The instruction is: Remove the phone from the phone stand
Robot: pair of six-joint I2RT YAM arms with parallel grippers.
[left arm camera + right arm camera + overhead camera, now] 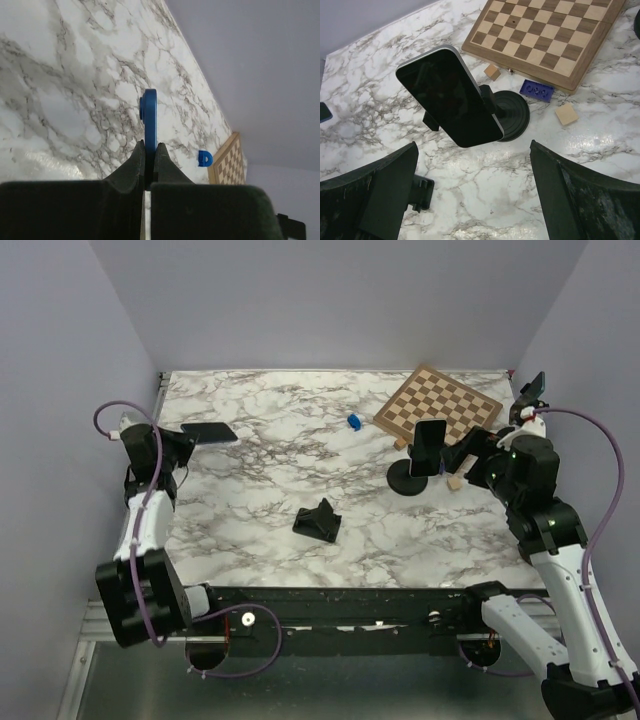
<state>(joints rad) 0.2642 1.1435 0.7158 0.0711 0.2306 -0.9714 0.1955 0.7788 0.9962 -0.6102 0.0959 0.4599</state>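
My left gripper lowers and eases outward over the clear spot next, since bare marble near the table's far corner leaves the blue phone room.
A dark phone (430, 447) sits tilted on a black round-based phone stand (408, 480) at the right of the marble table; the right wrist view shows the phone (452, 97) and the stand (512, 112) too. My right gripper (468, 455) is open and empty just right of it, with its fingers (385, 185) spread below the phone. My left gripper (185, 445) is at the far left, shut on the edge of a blue phone (210, 432), which the left wrist view shows edge-on (149, 112).
A second, empty black stand (318, 521) lies mid-table and also shows in the right wrist view (422, 192). A chessboard (438, 405) lies at the back right. Near it are a small blue piece (354, 422), wooden cubes (567, 114) and a flat blue block (537, 90).
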